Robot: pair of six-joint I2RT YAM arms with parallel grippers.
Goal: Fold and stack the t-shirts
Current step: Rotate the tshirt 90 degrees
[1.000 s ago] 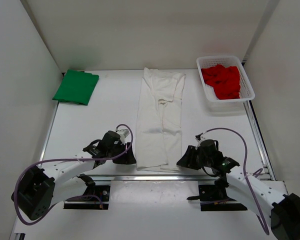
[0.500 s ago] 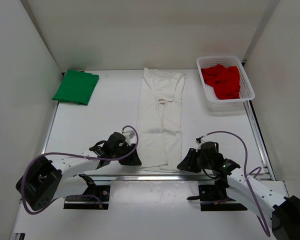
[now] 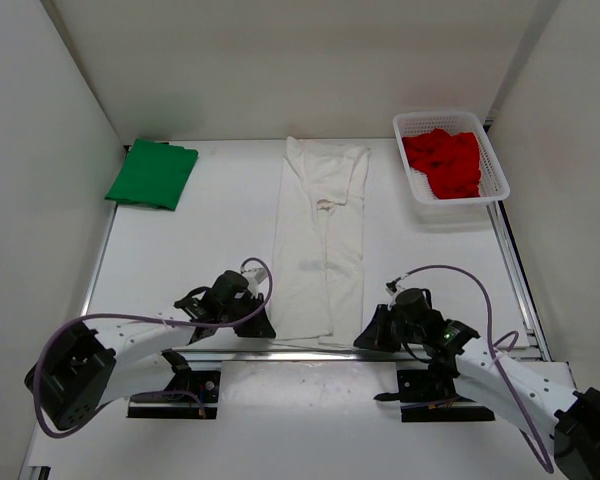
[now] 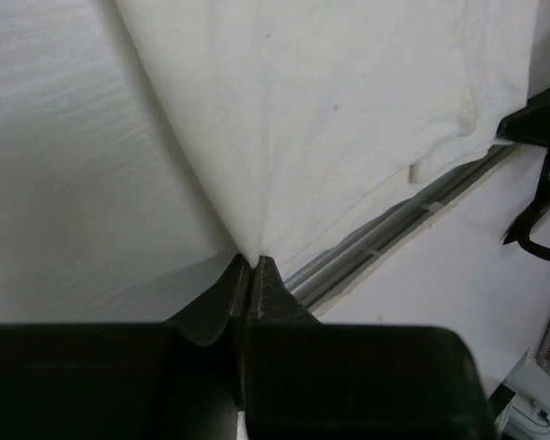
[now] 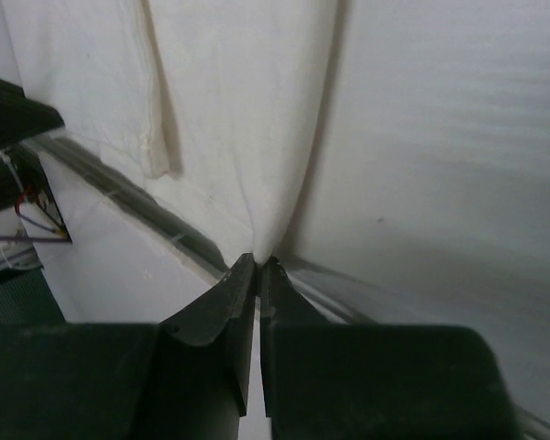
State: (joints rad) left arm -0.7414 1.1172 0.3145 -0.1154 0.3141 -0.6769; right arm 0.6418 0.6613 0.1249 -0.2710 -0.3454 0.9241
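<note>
The left gripper lifts its hem corner next and carries it outward to release it over the t-shirt's far half (image 3: 286,214), since the white t-shirt still lies stretched lengthwise.
The white t-shirt (image 3: 320,240) lies as a long narrow strip down the middle of the table, its hem at the near edge. My left gripper (image 3: 264,326) is shut on the hem's left corner (image 4: 257,240), and the cloth fans away from the pinched tips. My right gripper (image 3: 368,334) is shut on the hem's right corner (image 5: 266,240) in the same way. A folded green t-shirt (image 3: 152,174) rests at the far left. The red t-shirt (image 3: 444,160) sits crumpled in the white mesh basket (image 3: 495,172) at the far right.
A metal rail (image 3: 310,352) runs along the near table edge just below the hem. White walls close in the table on the left, back and right. The arm bases (image 3: 175,392) sit below the rail.
Both grippers slid in to the hem's corners and shut on the cloth. The hem's corners are now drawn up into the fingertips.
</note>
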